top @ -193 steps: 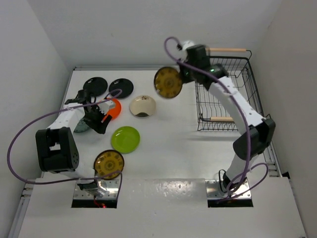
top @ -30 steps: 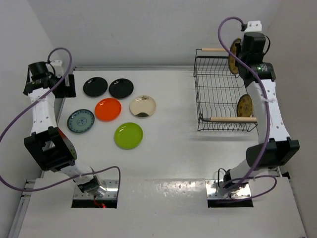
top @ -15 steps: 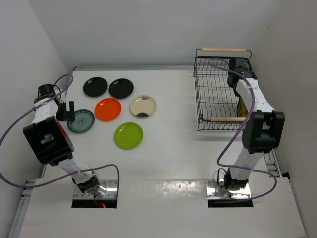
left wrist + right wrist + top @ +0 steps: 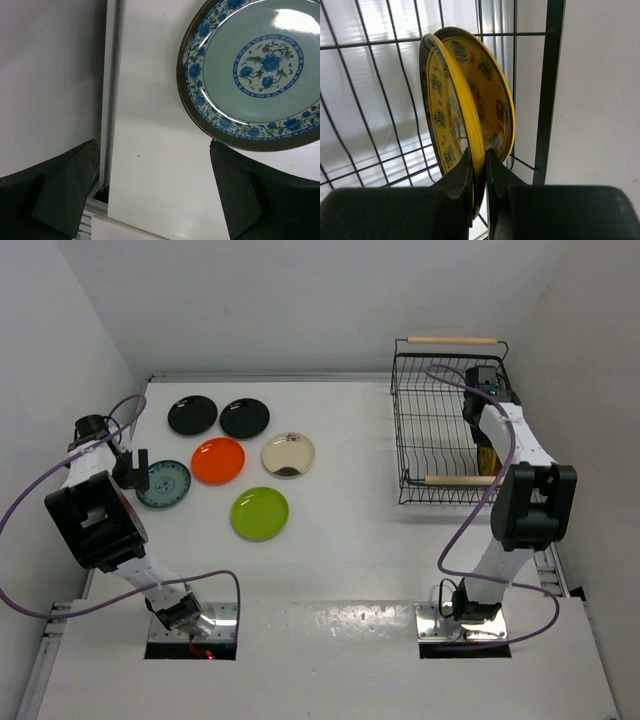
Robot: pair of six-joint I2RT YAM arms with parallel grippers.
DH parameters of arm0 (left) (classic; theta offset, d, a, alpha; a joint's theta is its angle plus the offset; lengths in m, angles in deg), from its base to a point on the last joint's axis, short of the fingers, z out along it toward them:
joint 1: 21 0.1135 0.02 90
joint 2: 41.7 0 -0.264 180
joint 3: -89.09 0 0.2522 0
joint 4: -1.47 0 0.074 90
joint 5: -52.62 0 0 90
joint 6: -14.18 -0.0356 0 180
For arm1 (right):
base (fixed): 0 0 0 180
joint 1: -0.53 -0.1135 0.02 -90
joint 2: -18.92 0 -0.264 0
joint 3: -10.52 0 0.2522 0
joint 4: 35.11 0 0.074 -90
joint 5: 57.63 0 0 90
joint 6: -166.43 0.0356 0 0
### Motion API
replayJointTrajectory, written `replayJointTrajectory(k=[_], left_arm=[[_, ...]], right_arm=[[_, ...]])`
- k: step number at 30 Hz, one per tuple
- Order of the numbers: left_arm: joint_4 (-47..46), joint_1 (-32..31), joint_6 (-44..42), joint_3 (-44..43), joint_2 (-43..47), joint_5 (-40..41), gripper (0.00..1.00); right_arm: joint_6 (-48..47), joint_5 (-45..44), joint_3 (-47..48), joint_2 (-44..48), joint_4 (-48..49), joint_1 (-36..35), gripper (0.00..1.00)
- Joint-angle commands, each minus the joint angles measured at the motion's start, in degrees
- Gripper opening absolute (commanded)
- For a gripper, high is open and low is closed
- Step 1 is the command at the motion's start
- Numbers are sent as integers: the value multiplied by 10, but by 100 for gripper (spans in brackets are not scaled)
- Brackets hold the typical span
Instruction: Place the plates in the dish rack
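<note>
My right gripper will go down deeper into the dish rack [image 4: 446, 114] beside the second brown-gold plate and then open, since the held plate stands upright along the wires.
Upright in the dish rack [image 4: 452, 340], at its right end, a brown-gold plate [image 4: 445, 115] stands with my right gripper [image 4: 479, 170] shut on its rim. A second brown-gold plate [image 4: 492, 100] stands close behind it, against the rack wire [image 4: 551, 75]. My left gripper [image 4: 155, 195] is open and low over the table, its right finger [image 4: 250, 195] at the edge of the blue-grey patterned plate [image 4: 255, 70]. In the top view this plate [image 4: 163, 484] lies flat beside the left gripper [image 4: 130, 465]. Two black plates [image 4: 192, 415] [image 4: 245, 418], an orange-red one [image 4: 218, 460], a cream one [image 4: 288, 454] and a lime green one [image 4: 259, 513] also lie flat.
The left wall [image 4: 50, 75] and the table's raised edge rail [image 4: 111, 100] run close beside the left gripper. The right arm [image 4: 520, 455] reaches over the rack's right side, near the right wall.
Over the last second my left arm dropped from the back left corner to the blue-grey plate. My right arm lowered its brown-gold plate into the rack beside the first one.
</note>
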Motion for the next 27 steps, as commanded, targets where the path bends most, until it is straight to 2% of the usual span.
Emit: replayJointTrajectory(k=[1,12,17,22,26,27], left_arm=[[-12,5,-4,1,-5,-8,99],[-18,5,-9,12,-21,-8,97],[-18,0,-21,29,-34,-2,97],[-18,0,-26,34,-56,-8,97],[-18,5,-26,39,-79,-8,97],[-18,5,-26,39,-79,-13,97]], right_arm=[[16,20,3,54,4,6,0],[-22,4,-33,18,22,15,0],[6,73,-35,1,14,24,0],[15,80,-32,-17,3,24,0],[21,89,-26,-16,3,30,27],[22,91,-23,-15,2,32,31]])
